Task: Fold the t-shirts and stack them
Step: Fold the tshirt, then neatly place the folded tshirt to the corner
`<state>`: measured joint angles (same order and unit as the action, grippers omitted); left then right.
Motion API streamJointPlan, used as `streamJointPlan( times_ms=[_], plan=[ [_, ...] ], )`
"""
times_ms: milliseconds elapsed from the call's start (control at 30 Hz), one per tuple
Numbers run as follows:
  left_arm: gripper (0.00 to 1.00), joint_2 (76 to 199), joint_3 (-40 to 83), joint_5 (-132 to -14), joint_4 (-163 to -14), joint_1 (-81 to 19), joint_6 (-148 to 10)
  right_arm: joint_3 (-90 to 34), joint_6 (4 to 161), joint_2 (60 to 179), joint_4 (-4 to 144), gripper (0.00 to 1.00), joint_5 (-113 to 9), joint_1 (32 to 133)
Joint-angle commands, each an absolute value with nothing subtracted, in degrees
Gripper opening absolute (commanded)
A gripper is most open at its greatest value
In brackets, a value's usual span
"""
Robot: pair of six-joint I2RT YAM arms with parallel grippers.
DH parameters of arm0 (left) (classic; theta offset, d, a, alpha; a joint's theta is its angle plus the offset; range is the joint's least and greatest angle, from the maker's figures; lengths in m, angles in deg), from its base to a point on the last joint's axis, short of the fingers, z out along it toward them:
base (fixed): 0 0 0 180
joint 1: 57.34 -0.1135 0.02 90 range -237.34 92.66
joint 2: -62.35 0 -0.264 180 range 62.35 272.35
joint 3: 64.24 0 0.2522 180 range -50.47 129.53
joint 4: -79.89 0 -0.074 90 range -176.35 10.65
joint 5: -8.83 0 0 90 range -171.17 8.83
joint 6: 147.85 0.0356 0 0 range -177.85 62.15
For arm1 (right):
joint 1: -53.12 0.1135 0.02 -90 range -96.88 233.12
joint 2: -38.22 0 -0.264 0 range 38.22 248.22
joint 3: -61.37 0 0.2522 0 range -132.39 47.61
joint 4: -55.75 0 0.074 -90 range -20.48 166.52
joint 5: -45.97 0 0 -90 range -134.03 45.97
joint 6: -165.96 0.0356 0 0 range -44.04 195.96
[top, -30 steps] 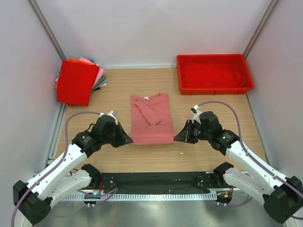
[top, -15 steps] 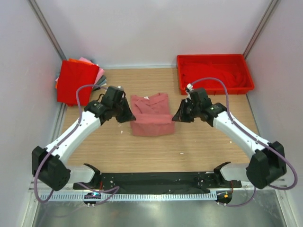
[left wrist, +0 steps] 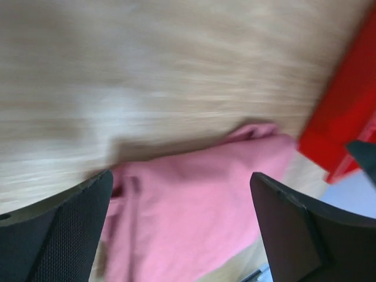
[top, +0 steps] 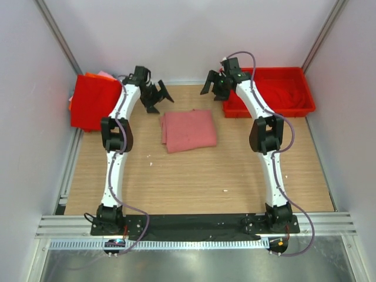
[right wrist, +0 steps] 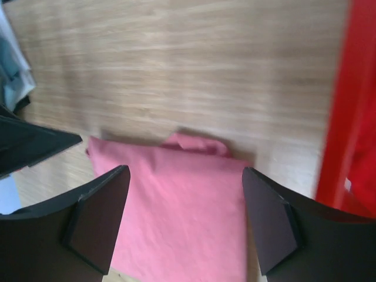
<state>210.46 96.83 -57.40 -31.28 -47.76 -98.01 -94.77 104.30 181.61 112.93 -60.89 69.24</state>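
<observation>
The t-shirt's far corner nearest the stack [top: 165,116] [left wrist: 130,180] lies below my left gripper and nearer my base, so my left gripper will move down and back onto it next.
A dusty salmon-pink t-shirt [top: 189,130] lies folded into a flat rectangle on the wooden table [top: 194,182]. Both arms are stretched far out above its far edge. My left gripper [top: 157,98] hovers open off the shirt's far-left corner, holding nothing. My right gripper [top: 212,89] hangs open off the far-right corner, also holding nothing. In the left wrist view the t-shirt [left wrist: 200,205] shows below the open left gripper [left wrist: 181,182]. In the right wrist view the t-shirt [right wrist: 182,205] lies below the open right gripper [right wrist: 185,176]. A stack of folded t-shirts [top: 94,101], a bright red one on top, sits at the far left.
A rigid red tray [top: 267,108] with red cloth inside stands at the far right, close beside the right gripper; its wall shows in the wrist views [right wrist: 341,106] [left wrist: 346,117]. White walls enclose the table on three sides.
Both grippers carried the shirt's near edge away from the bases and over its far half, halving it. They then opened, let go and rose beyond the far edge.
</observation>
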Motion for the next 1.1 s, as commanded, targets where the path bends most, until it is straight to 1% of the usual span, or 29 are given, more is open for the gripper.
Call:
streamJointPlan(
  times_ms=[0,33,67,100,167,233,267,333,367,433,567,733,900,933,1000,1067],
  plan=[
    [1.00,206.61,93.29,-50.85,-24.76,-47.94,-97.49,-92.81,103.91,170.73,115.80,0.83,-64.42,68.77],
    [1.00,203.10,86.88,-51.29,-29.43,-47.94,-97.92,-86.31,104.26,166.06,111.83,0.83,-64.51,68.77],
    [1.00,195.84,79.59,-52.16,-34.01,-47.94,-98.89,-73.89,104.35,162.18,107.96,0.83,-64.25,68.77],
    [1.00,193.07,71.77,-53.39,-38.66,-48.02,-98.81,-68.81,104.27,155.44,102.18,0.83,-64.07,68.77],
    [1.00,187.80,67.84,-56.46,-39.06,-47.94,-96.71,-58.36,104.09,151.00,99.32,0.84,-64.68,68.68],
    [1.00,185.32,62.75,-58.57,-39.32,-47.94,-95.39,-52.87,104.52,145.91,97.29,0.84,-66.08,68.85],
    [1.00,183.39,60.99,-60.76,-39.76,-47.94,-94.34,-47.19,104.70,144.05,96.68,0.84,-66.78,68.85],
    [1.00,182.41,55.64,-62.01,-41.78,-47.94,-93.62,-40.22,105.40,137.66,92.38,0.83,-67.76,69.29],
    [1.00,182.49,54.04,-61.75,-43.18,-47.94,-93.19,-33.84,106.19,135.53,89.50,0.83,-67.67,69.38],
    [1.00,183.19,50.88,-61.57,-44.50,-47.94,-93.09,-28.61,106.46,129.92,88.24,0.83,-68.11,69.38],
    [0.95,185.48,47.79,-62.54,-48.89,-47.59,-93.27,-17.88,105.50,121.99,88.41,0.84,-69.25,69.38],
    [0.94,188.46,46.03,-61.93,-53.64,-47.32,-94.59,-8.39,104.88,113.38,89.38,0.84,-71.10,69.38],
    [0.90,190.32,44.19,-61.04,-57.60,-46.71,-94.85,4.62,104.44,102.93,90.34,0.84,-71.45,69.38],
    [0.88,190.67,43.84,-61.48,-58.13,-46.45,-94.77,8.20,104.70,101.60,90.52,0.83,-72.15,69.38],
    [0.84,191.11,43.48,-61.40,-58.40,-46.01,-94.85,11.21,105.05,98.43,90.96,0.83,-72.33,69.38],
    [0.74,191.90,43.65,-61.48,-59.10,-45.39,-95.03,14.47,106.10,94.39,91.05,0.84,-71.81,69.38]
  ],
)
